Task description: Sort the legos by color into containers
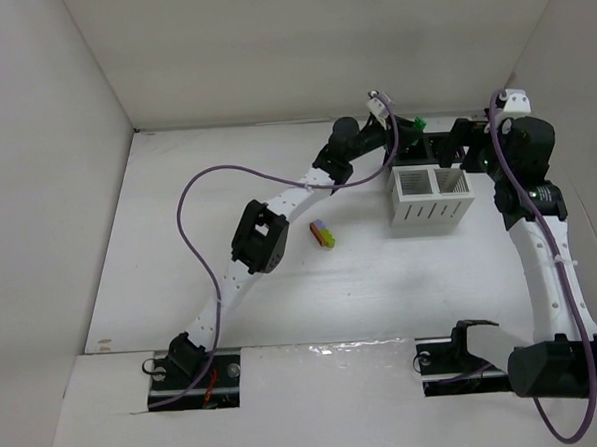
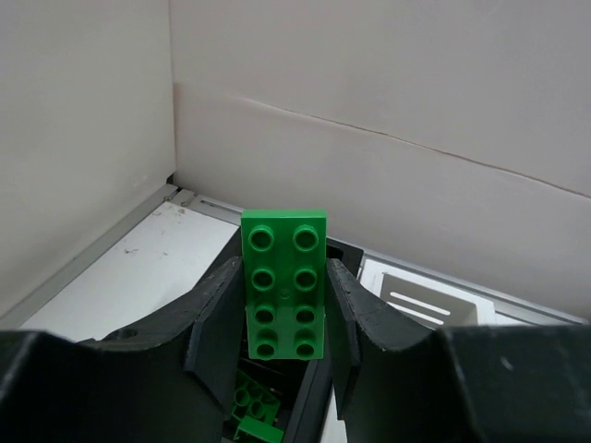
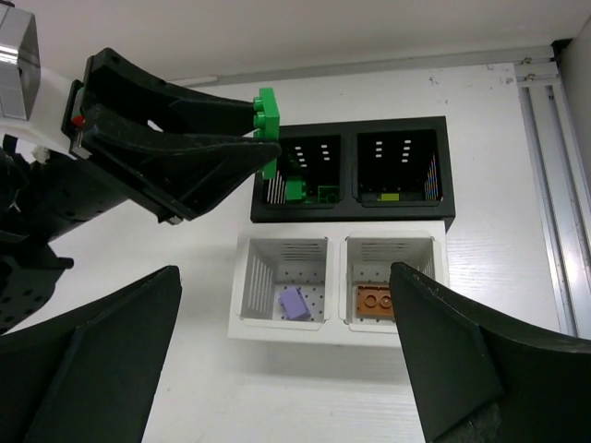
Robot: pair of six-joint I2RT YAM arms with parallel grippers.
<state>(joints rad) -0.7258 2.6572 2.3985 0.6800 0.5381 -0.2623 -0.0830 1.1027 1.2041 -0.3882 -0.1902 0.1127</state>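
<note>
Next, my left gripper lowers slightly over the black container's section with green legos and opens to release the held lego, because its color matches those inside.
My left gripper (image 2: 284,277) is shut on a green two-by-four lego (image 2: 284,235) and holds it above the left compartment of the black container (image 3: 305,171). That compartment holds green legos (image 3: 305,192). The right black compartment holds a lime lego (image 3: 391,197). The white container (image 3: 332,323) holds a purple lego (image 3: 294,303) on the left and a brown lego (image 3: 374,300) on the right. My right gripper (image 3: 284,272) is wide open and empty, above the white container. In the top view the held green lego (image 1: 419,125) shows at the back. A multicoloured lego stack (image 1: 323,234) lies on the table.
The white container (image 1: 432,196) stands right of the table's middle, and the black one behind it is mostly hidden by my right arm (image 1: 521,162). White walls enclose the table on three sides. A purple cable (image 1: 202,188) loops over the left half.
</note>
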